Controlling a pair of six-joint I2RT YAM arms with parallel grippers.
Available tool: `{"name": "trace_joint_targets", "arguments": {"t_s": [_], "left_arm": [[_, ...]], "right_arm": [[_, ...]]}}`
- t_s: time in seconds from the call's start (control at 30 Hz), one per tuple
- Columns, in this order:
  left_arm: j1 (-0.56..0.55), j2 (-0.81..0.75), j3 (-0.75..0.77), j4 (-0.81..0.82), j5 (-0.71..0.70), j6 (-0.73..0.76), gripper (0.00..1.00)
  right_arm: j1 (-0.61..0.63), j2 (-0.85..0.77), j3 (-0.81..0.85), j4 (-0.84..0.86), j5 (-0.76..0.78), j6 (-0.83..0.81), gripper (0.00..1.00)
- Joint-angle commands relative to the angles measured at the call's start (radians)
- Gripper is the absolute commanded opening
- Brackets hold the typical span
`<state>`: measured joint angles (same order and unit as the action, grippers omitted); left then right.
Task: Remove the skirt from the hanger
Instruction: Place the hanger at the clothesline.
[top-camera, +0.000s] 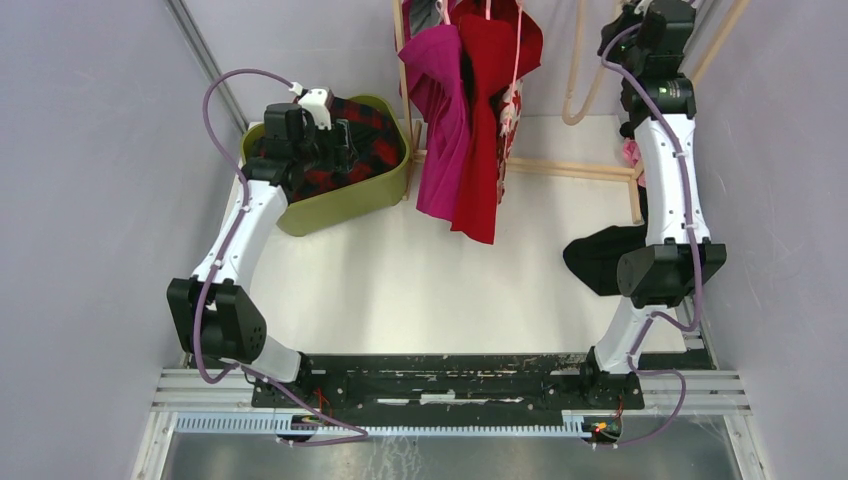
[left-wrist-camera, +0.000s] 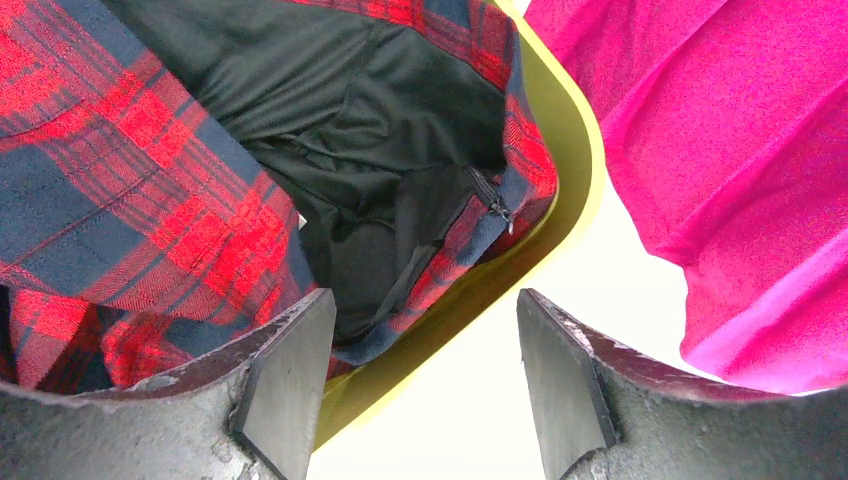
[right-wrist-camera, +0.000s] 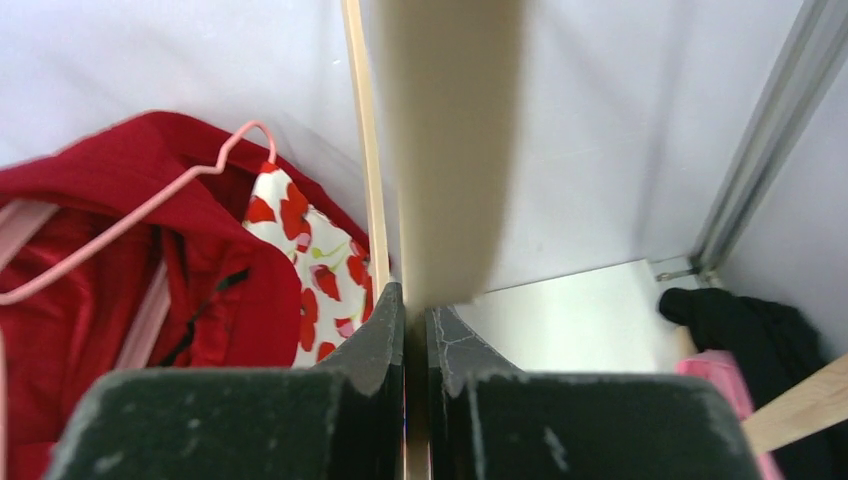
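Observation:
The rack's slanted end post (top-camera: 727, 28) is to my right gripper's right in the top view, so next I will raise that gripper toward it to release the hanger.
The red-and-blue plaid skirt (top-camera: 352, 138) with a black lining lies in the olive-green bin (top-camera: 340, 208) at the back left. It fills the left wrist view (left-wrist-camera: 150, 180), with the bin's rim (left-wrist-camera: 572, 150) beside it. My left gripper (top-camera: 340, 150) hovers over the bin's near right corner, open and empty (left-wrist-camera: 420, 305). My right gripper (top-camera: 628, 18) is raised at the back right by the rack. It is shut (right-wrist-camera: 415, 298) on a bare beige hanger (right-wrist-camera: 450, 150), which hangs down in the top view (top-camera: 575, 90).
On the wooden rack (top-camera: 570, 168) hang a magenta garment (top-camera: 440, 130), a red garment (top-camera: 490, 130) on a pink hanger (right-wrist-camera: 150, 215), and a floral one (right-wrist-camera: 310, 260). A black garment (top-camera: 600, 255) lies at the right, partly under my right arm. Walls close both sides.

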<state>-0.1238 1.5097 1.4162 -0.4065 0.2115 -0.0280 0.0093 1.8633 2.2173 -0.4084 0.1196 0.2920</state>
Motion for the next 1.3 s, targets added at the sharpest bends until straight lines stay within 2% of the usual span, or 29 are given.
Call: {"name": "trace_joint_targets", "arguments": {"t_s": [0.0,0.2,0.53,0.93,1.13,1.27], "left_arm": [[0.003,-0.050,-0.013,0.014,-0.014,0.033,0.73],[0.003,-0.050,-0.031,0.018,-0.018,0.029,0.73],[0.002,-0.023,-0.012,0.015,-0.024,0.037,0.73],[0.002,0.011,0.016,0.009,-0.019,0.039,0.73],[0.001,0.024,0.027,0.006,-0.016,0.038,0.73],[0.002,0.024,0.025,0.006,-0.011,0.033,0.73]], "right_arm": [[-0.093,-0.022,0.045,0.085,-0.074,0.210,0.01],[-0.156,0.034,0.129,0.066,-0.199,0.338,0.01],[-0.187,0.088,0.201,0.055,-0.265,0.357,0.01],[-0.248,0.121,0.202,0.244,-0.446,0.619,0.01],[-0.251,0.158,0.274,0.182,-0.474,0.631,0.01],[-0.252,0.150,0.249,0.116,-0.474,0.612,0.01]]}}
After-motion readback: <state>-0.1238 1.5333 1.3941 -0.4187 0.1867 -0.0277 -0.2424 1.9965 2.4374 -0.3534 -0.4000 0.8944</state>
